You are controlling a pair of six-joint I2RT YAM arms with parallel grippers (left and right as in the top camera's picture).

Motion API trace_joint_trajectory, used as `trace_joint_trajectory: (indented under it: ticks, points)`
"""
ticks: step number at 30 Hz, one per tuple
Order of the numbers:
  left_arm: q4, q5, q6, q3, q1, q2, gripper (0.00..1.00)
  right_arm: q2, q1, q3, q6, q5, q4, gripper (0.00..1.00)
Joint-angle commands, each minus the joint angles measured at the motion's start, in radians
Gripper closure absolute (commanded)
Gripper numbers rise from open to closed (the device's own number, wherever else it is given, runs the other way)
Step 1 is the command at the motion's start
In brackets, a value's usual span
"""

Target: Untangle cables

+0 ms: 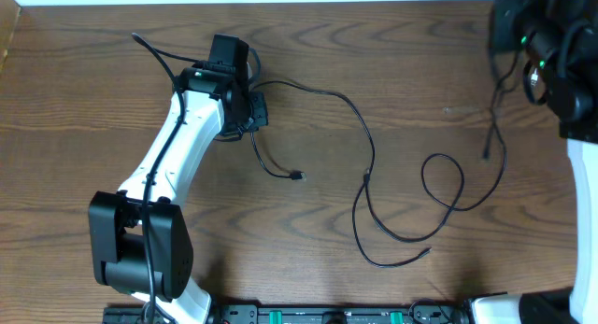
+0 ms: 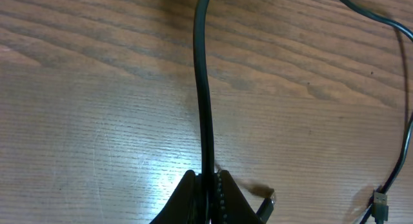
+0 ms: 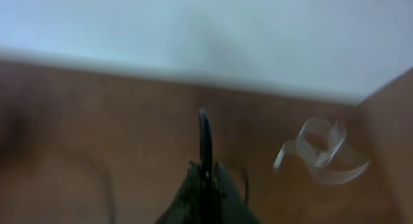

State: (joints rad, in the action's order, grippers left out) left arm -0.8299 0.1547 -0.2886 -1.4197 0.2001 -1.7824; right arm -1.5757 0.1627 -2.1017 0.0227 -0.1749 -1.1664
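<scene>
The curling cable's bend [image 1: 372, 206] is below and to the left in the overhead view, so my right gripper should next swing back and down there and let go of my cable.
Thin black cables lie on the wooden table. My left gripper [image 1: 250, 109] [image 2: 205, 175] is low over the table at the upper left and shut on a black cable [image 2: 205, 88]. From there one cable [image 1: 360, 128] runs right and curls down to an end [image 1: 426, 253]. A short piece ends in a plug [image 1: 298, 176] [image 2: 266, 204]. My right gripper [image 1: 534, 70] [image 3: 205, 166] is raised at the far right corner and shut on another black cable [image 3: 205, 137]. That cable hangs down to a loop [image 1: 441, 179] with a loose end [image 1: 486, 154]. The right wrist view is blurred.
A pale curled strip [image 3: 322, 153] lies near the table's corner in the right wrist view. Another thin cable [image 2: 403, 37] with a plug [image 2: 379, 201] passes at the right of the left wrist view. The left arm's base [image 1: 230, 314] stands at the front left.
</scene>
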Motion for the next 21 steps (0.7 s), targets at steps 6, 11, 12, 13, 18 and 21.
trace_joint_trajectory:
  ticks: [6, 11, 12, 13, 18, 21]
  points:
    - [-0.003, -0.01, -0.006, -0.005, -0.001, -0.015, 0.92, -0.198, -0.013, -0.009, -0.101, 0.256, -0.36, 0.99]
    - [-0.003, -0.01, -0.005, -0.005, -0.001, -0.015, 0.92, -0.292, 0.003, 0.025, -0.076, 0.257, -0.509, 0.99]
    - [-0.003, -0.01, -0.005, -0.005, -0.001, -0.015, 0.92, -0.293, 0.01, 0.046, -0.07, 0.256, -0.509, 0.98]
    - [-0.003, -0.01, -0.005, -0.005, -0.001, -0.015, 0.92, -0.292, 0.017, 0.071, -0.07, 0.253, -0.502, 0.99]
    - [-0.003, -0.01, -0.005, -0.005, -0.001, -0.015, 0.92, -0.256, 0.064, 0.246, -0.088, 0.253, -0.445, 0.98]
    - [-0.003, -0.01, -0.005, -0.005, -0.001, -0.015, 0.92, -0.211, 0.091, 0.406, -0.119, 0.256, -0.382, 0.98]
